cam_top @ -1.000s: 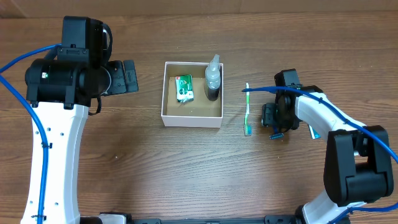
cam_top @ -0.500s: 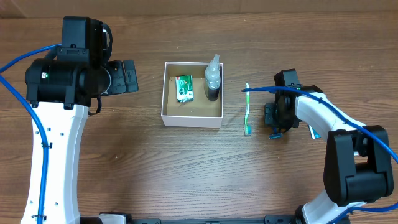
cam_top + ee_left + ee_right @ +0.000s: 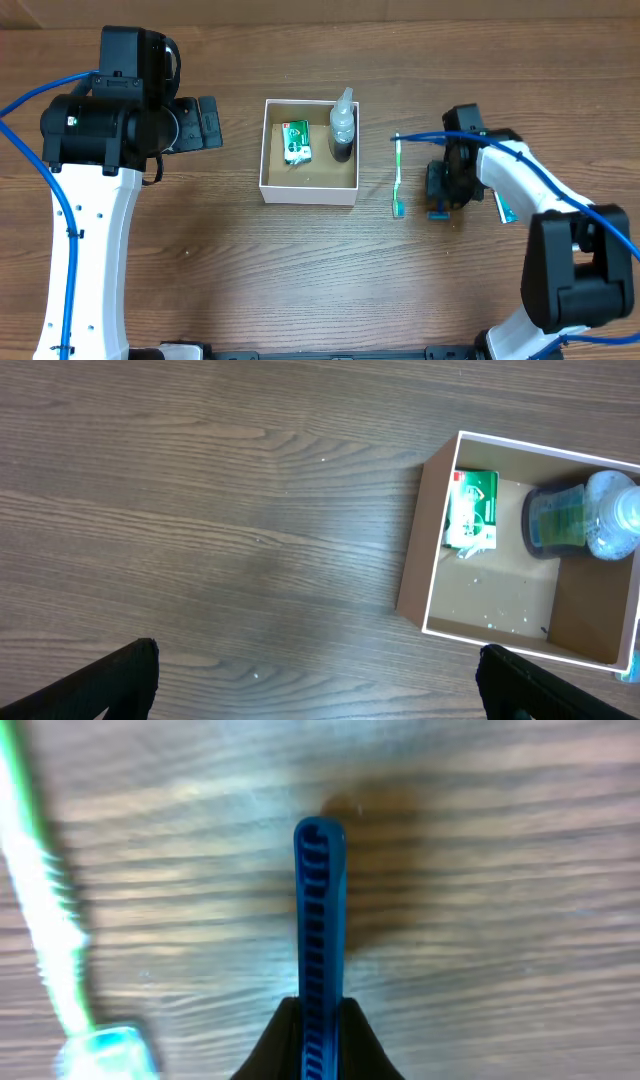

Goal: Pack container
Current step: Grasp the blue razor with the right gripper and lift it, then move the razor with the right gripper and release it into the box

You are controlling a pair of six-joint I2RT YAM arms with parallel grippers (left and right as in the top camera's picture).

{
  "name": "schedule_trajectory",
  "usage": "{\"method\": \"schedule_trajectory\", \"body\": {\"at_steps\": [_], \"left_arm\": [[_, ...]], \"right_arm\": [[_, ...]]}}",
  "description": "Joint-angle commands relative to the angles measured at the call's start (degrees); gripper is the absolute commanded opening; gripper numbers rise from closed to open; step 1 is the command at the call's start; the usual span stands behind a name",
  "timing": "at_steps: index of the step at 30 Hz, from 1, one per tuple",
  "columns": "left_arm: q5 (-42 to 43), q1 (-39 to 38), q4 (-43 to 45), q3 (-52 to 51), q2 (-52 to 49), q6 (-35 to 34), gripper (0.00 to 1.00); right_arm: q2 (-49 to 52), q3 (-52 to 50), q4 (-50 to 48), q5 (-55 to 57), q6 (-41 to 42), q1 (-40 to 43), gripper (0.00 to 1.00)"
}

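Note:
The right gripper lifts next, swings left in the overhead view, where the container's bare bottom beside the green packet lies, and lowers to release the stick.
The container is a square white-walled box with a brown floor, at the table's middle; the left wrist view has it at the right. Inside lie a green packet and a clear bottle with dark liquid. A green toothbrush lies on the wood just right of the box. Further right, my right gripper is shut on a thin blue ribbed stick held on edge above the table. My left gripper hangs wide open left of the box, holding nothing.
A pale blue and white item lies partly under the right arm's forearm. Bare wood grain fills the left wrist view to the left of the box. Blue cables run along both arms.
The right jaws have closed onto the blue ribbed stick, and that gripper has shifted slightly. The left arm, box and green toothbrush have not moved.

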State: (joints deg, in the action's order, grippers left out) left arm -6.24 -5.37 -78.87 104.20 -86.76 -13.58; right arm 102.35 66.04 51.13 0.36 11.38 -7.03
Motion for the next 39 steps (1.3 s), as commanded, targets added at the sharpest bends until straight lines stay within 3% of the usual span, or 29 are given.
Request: {"method": "schedule_trajectory", "body": {"at_steps": [1,6,10,14,19,28,33,35,39], "left_arm": [[0.26,0.20,0.24,-0.33,-0.24,-0.15,1.00],[0.24,0.20,1.16,-0.33,-0.24,-0.15,1.00],[-0.31,0.26,1.20,-0.33,-0.24,-0.11,1.00],[-0.20,4.85,2.21,-0.33,-0.24,2.25,1.00],[12.24,15.65,3.74,-0.33,-0.24,4.83,1.00],[10.73,15.45,2.99,-0.33,-0.24,5.31,1.00],[10.71,15.45,2.58,-0.33,-0.24,5.73,1.00],[10.71,15.45,2.58,-0.33,-0.24,5.90,1.00],[10.69,15.45,1.84,-0.33,-0.24,5.95,1.00]], "right_arm": [[-9.77,8.92,2.23,0.00,0.92,-2.27,0.04],[-17.66,17.51,0.22,0.07,0.90,-11.93,0.04],[-16.72,18.93,-6.23,0.22,0.92,-20.41,0.04],[-12.68,18.93,-10.19,0.20,1.11,-25.09,0.04],[-6.91,18.93,-16.74,0.02,-0.96,-30.38,0.04],[6.88,18.93,-24.28,0.00,-0.46,-34.91,0.10],[9.07,18.88,-24.87,0.00,-0.46,-34.47,0.24],[9.05,18.88,-24.90,-0.02,-0.57,-34.47,0.67],[6.91,19.30,-24.00,0.07,-4.33,-34.47,0.65]]}}
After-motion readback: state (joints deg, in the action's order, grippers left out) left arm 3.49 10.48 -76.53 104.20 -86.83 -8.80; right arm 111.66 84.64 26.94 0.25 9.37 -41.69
